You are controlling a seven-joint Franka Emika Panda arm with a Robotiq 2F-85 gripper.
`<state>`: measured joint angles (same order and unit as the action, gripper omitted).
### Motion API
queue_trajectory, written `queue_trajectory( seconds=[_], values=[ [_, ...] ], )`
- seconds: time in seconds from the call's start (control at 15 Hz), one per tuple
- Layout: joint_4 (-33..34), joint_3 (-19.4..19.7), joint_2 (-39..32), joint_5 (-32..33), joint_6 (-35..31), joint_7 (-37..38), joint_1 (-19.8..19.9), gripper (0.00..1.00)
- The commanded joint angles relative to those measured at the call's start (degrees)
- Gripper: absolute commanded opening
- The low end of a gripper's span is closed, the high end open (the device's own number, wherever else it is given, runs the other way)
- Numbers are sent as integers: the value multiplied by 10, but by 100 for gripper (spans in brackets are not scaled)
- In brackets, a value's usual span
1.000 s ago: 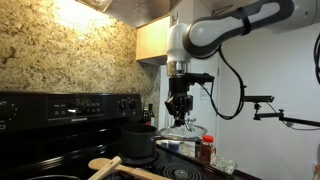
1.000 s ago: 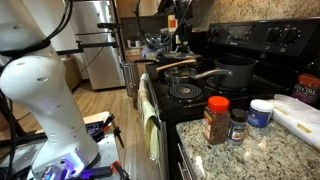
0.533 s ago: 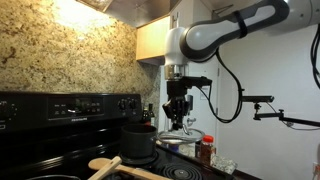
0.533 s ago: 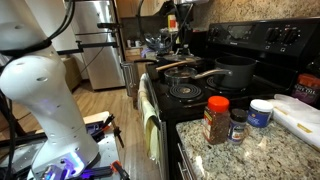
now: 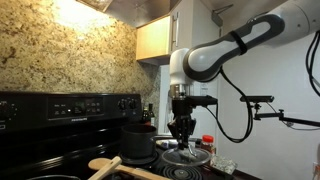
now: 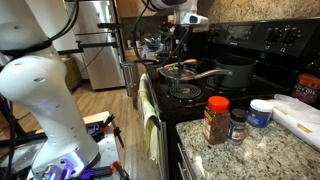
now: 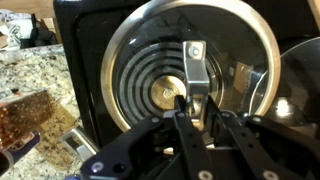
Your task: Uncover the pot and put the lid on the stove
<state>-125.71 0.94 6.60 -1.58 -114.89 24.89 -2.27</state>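
Observation:
My gripper moves down next to set the glass lid [image 6: 178, 70] there and release its handle, since it still hangs above the coil burner beside the pot.
The dark pot [image 5: 138, 141] stands uncovered on the black stove [image 5: 70, 106], and it shows in both exterior views [image 6: 236, 71]. My gripper [image 5: 183, 133] is shut on the handle of the round glass lid [image 5: 187, 156]. It holds the lid level, low over a coil burner beside the pot. In the wrist view the lid [image 7: 140, 55] with its metal rim covers the burner coil. My fingers [image 7: 190, 104] clamp its centre handle. The lid does not touch the cooktop [image 7: 80, 60] yet. The gripper [image 6: 178, 45] and lid [image 6: 178, 70] also show from the counter end.
A wooden spoon [image 5: 110, 163] lies across the front of the stove. Spice jars [image 6: 216, 120] and a white tub [image 6: 262, 112] stand on the granite counter beside the stove [image 6: 250, 40]. A red-capped jar [image 5: 206, 148] is right of the lid.
My gripper has come down with the lid, from above pot height to just over the burner beside the pot. The pot has not moved.

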Motion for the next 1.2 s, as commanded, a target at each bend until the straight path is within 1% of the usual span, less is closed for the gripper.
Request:
queue_trajectory(
  seconds=[0.0,0.07,0.27,0.47,0.73,1.13],
  values=[
    [-52,-3,18,-45,-50,-28,11,12],
    [-62,-3,17,-51,-65,-28,11,12],
    [-96,-3,16,-46,-155,-33,12,12],
    [-114,-3,12,-36,-204,-29,15,12],
    [-134,-3,14,-28,-237,-24,21,12],
    [-141,-3,7,-17,-251,-21,29,12]
  ],
)
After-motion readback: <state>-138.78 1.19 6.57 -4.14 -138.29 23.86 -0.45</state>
